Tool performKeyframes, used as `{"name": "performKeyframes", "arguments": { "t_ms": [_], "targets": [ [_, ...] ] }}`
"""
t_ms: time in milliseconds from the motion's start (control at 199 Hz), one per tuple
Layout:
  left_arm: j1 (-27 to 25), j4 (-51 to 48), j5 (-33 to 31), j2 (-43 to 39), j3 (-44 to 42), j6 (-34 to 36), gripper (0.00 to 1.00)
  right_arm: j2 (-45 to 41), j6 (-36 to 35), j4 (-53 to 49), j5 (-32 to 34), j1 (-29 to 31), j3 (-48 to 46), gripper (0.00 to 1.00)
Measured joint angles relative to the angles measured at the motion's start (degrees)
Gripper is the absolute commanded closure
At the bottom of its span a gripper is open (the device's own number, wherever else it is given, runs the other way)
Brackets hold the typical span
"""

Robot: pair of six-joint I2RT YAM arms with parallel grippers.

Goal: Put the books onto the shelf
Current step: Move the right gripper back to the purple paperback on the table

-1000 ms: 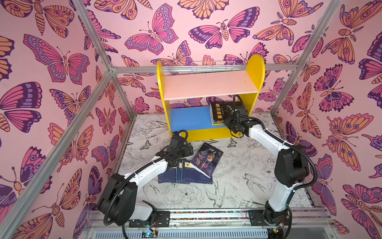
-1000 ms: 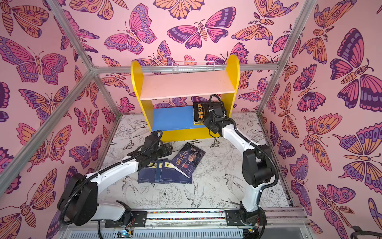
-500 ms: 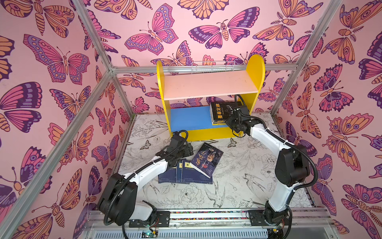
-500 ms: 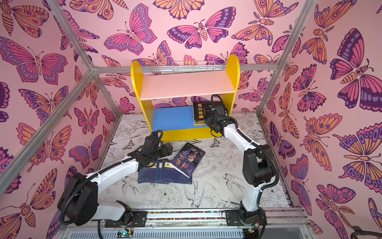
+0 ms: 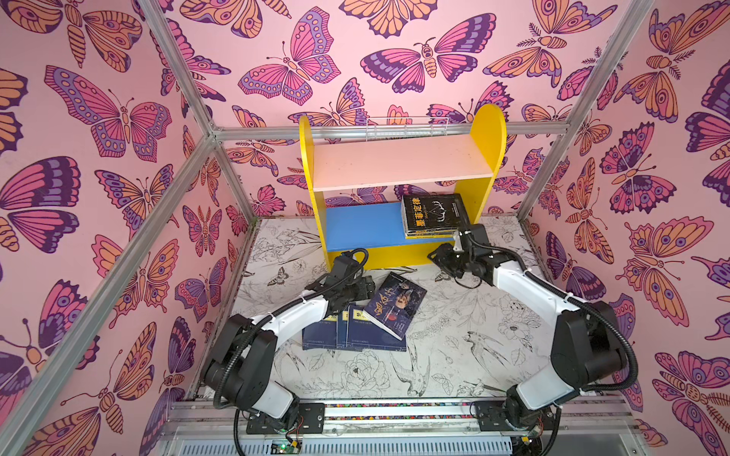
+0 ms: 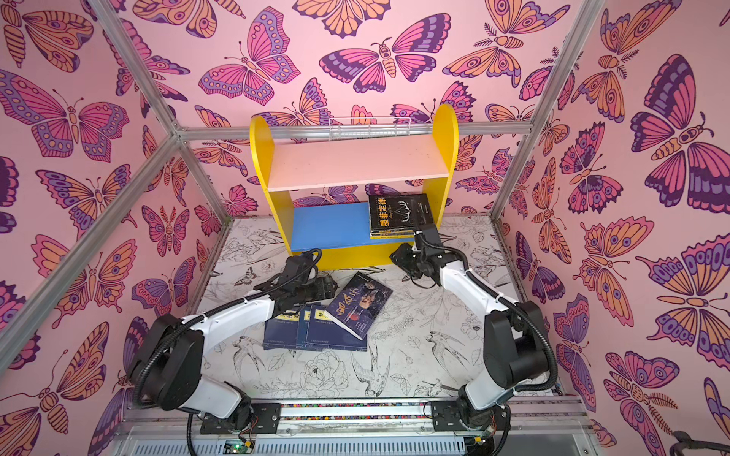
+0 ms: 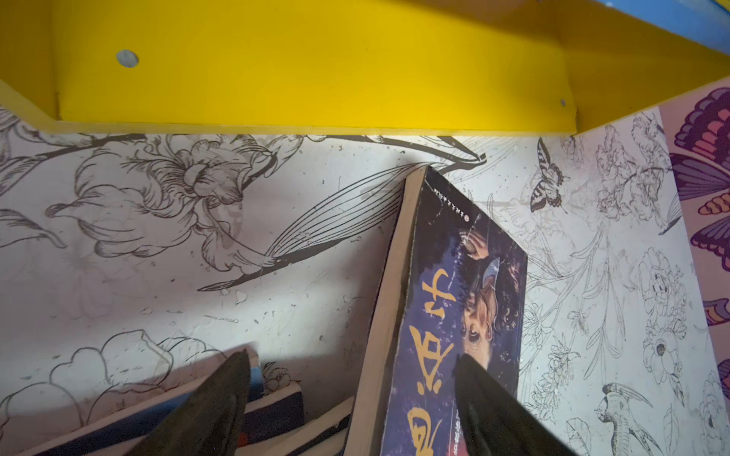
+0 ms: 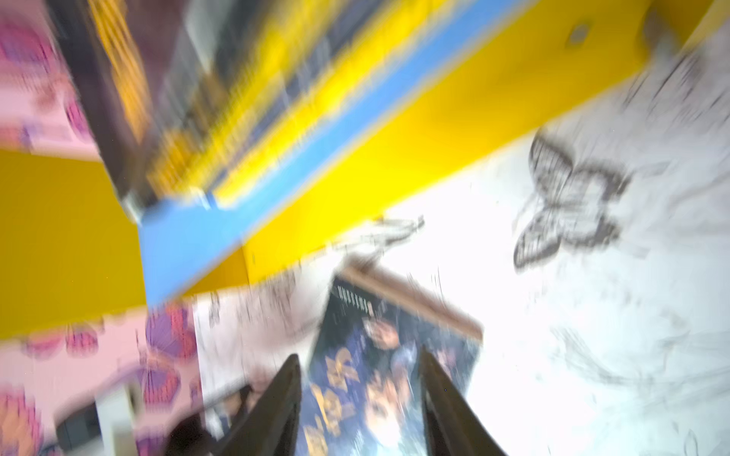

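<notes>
The portrait book's free long edge (image 5: pixel 417 308) (image 8: pixel 472 368) is below and back from my right gripper, and my left gripper straddles the other long edge. I will lower my right gripper backward astride the free one next.
The shelf (image 5: pixel 399 167) stands at the back, its yellow base strip (image 7: pixel 316 79) close in the left wrist view. A stack of books topped by a black one with yellow characters (image 5: pixel 434 213) lies on the right of the blue lower board (image 6: pixel 332 225). On the floor a dark portrait book (image 5: pixel 397 306) leans over navy-blue books (image 5: pixel 355 333). My left gripper (image 7: pixel 351 379) is open and straddles the portrait book's (image 7: pixel 454 316) long edge. My right gripper (image 5: pixel 434 258) hangs open and empty before the shelf's base; its wrist view is blurred, with the fingers (image 8: pixel 276 402) apart.
A white wire rack (image 5: pixel 407 128) sits behind the shelf's upper board. Aluminium frame posts (image 5: pixel 549 158) rise at both back corners, and butterfly walls close in on three sides. The floor mat (image 5: pixel 454 355) carries line drawings of flowers and birds.
My right gripper has opened, left the stack on the blue board, and dropped down to the front of the shelf's base. The left arm has moved a little to the right.
</notes>
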Motion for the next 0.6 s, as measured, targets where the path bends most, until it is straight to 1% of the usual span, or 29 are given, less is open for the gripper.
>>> {"name": "performKeyframes", "arguments": {
  "t_ms": [55, 65, 141, 256, 326, 371, 442, 562, 602],
  "targets": [
    [-0.24, -0.07, 0.72, 1.62, 1.03, 0.74, 0.17, 0.72, -3.23, -0.98, -4.98, 0.72, -2.58, 0.50],
    [-0.35, -0.07, 0.85, 2.05, 1.25, 0.96, 0.17, 1.31, -4.09, -1.49, -6.58, 0.96, -3.13, 0.50],
    [-0.85, -0.09, 1.31, 4.61, 2.47, 1.92, 0.17, 4.59, -7.45, -3.96, -12.61, 1.75, -4.72, 0.49],
    [-1.49, -0.70, 2.36, 7.78, 3.56, 3.58, 0.19, 10.95, -11.37, -6.60, -19.87, 2.14, -6.14, 0.49],
    [-1.75, -1.44, 2.80, 9.31, 4.00, 4.66, 0.22, 13.57, -12.50, -6.78, -22.62, 2.16, -6.86, 0.49],
    [-2.01, -1.73, 3.08, 10.19, 4.04, 5.40, 0.27, 14.53, -13.00, -6.27, -25.24, 2.16, -7.28, 0.50],
    [-2.21, -2.19, 3.80, 10.99, 4.04, 6.03, 0.32, 15.32, -13.25, -4.35, -27.54, 2.36, -7.61, 0.51],
    [-2.32, -1.99, 5.79, 11.58, 4.07, 7.04, 0.42, 16.70, -13.09, -0.96, -29.92, 2.56, -7.63, 0.54],
    [-2.32, -1.77, 6.64, 11.89, 4.09, 7.28, 0.44, 16.94, -12.85, 0.46, -30.27, 2.69, -7.63, 0.55]
  ]
}}
